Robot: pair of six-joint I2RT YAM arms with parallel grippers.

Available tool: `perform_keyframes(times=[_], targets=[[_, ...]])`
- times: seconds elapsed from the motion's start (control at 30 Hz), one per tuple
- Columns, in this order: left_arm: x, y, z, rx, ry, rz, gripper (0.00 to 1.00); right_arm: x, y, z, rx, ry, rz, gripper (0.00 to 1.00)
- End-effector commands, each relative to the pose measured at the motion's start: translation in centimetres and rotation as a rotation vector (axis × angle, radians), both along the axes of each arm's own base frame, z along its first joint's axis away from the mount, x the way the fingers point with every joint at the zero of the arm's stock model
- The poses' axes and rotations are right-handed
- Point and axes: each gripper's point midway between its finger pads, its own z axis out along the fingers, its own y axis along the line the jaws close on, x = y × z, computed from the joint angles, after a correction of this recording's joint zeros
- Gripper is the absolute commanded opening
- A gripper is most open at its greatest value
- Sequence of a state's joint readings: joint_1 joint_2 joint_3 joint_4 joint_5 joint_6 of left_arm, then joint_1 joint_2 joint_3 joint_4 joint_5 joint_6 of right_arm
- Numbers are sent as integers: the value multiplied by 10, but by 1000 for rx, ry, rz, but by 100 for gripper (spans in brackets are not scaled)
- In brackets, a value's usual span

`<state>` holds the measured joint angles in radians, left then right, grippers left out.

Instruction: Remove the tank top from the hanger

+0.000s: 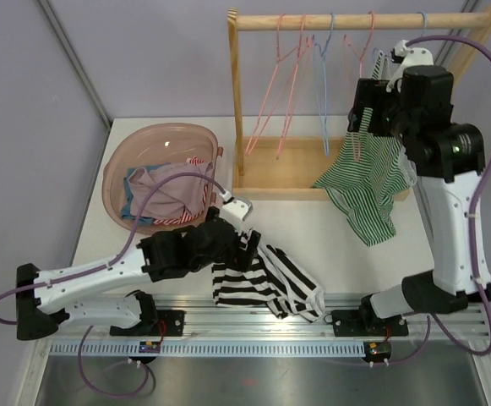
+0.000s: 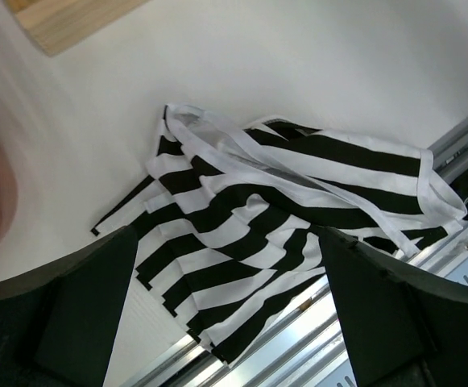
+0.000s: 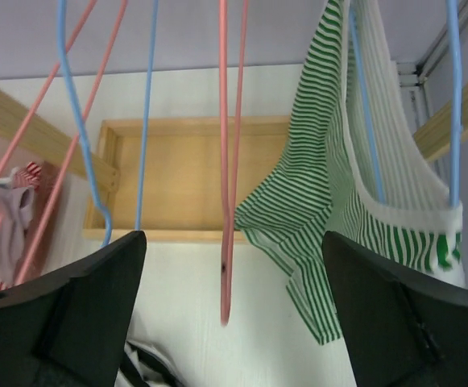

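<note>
The left gripper will next move down and back, toward the right in the top view, onto the garment's white-trimmed middle, because crumpled folds there offer an edge.
A green-and-white striped tank top hangs from a blue hanger at the right end of the wooden rack's rail. It fills the right of the right wrist view. My right gripper is raised beside it, open, with an empty pink hanger hanging between the fingers and not gripped. My left gripper is open and empty, just above a black-and-white striped garment that lies crumpled on the table.
Several empty pink and blue hangers hang on the rail. The rack's wooden base tray is below them. A pink basin with clothes stands at the back left. The metal rail runs along the near edge.
</note>
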<state>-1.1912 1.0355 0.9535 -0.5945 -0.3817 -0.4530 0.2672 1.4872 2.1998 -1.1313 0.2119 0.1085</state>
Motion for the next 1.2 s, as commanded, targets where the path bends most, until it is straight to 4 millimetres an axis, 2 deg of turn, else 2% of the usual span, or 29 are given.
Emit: perform_keyframes(times=[0.0,0.03,0.07,0.1,0.13,0.17,0.23,0.27,0.3,0.33,0.37,0.4,0.43,0.47,0.53,0.57,0.6,0.63,0.7,0.73,0.8,0.93,0.97,1.07,1.1,1.13,1.17], targets=[[-7,-41,-9,-65,20,-80,99,-52,0,44,108,-176,60,99],[-8,-48,-16,-57,32,-92,99,-58,2,32,120,-159,74,100],[-12,-55,-31,-28,59,-113,99,-80,0,48,150,-227,92,99],[-16,-63,-37,-26,69,-130,99,-90,4,49,176,-240,122,100],[-18,-68,-43,-15,79,-137,99,-95,7,40,186,-228,141,99],[-20,-70,-49,1,82,-138,99,-116,6,51,209,-285,164,100],[-27,-76,-75,54,109,-147,99,-133,19,44,246,-277,254,99],[-29,-80,-82,50,120,-149,99,-153,28,51,272,-315,333,100],[-34,-84,-96,66,139,-155,99,-162,33,51,288,-323,372,99],[-38,-82,-110,87,155,-161,99,-166,39,40,300,-301,408,100],[-40,-87,-115,72,164,-170,99,-185,47,44,318,-334,489,99],[-43,-87,-131,93,188,-164,99,-192,52,42,334,-331,524,99],[-46,-86,-140,104,203,-163,99,-193,57,30,342,-306,554,100],[-48,-88,-146,103,214,-166,99,-208,63,31,356,-322,617,99],[-51,-86,-167,147,239,-158,98,-212,69,19,364,-296,657,99],[-53,-86,-174,164,246,-153,94,-221,70,18,368,-306,677,100],[-54,-85,-179,178,252,-154,87,-221,70,12,369,-292,678,100],[-55,-80,-189,207,260,-150,63,-223,69,8,367,-283,676,100],[-57,-77,-195,221,264,-133,39,-227,65,4,352,-291,664,100],[-56,-73,-197,227,260,-125,20,-230,62,1,347,-289,653,99],[-55,-70,-193,214,252,-106,0,-232,60,-3,328,-289,648,100],[-46,-62,-168,176,198,-61,0,-231,54,-11,309,-261,613,99],[-39,-56,-153,165,167,-27,0,-230,51,-11,305,-267,596,99],[-27,-43,-127,163,97,33,0,-228,45,-14,305,-268,547,99],[-22,-43,-104,117,68,50,0,-226,44,-18,304,-257,534,99],[-19,-39,-93,107,48,66,0,-224,42,-20,302,-256,525,99],[-13,-28,-85,132,13,97,0,-223,41,-22,299,-253,514,99]])
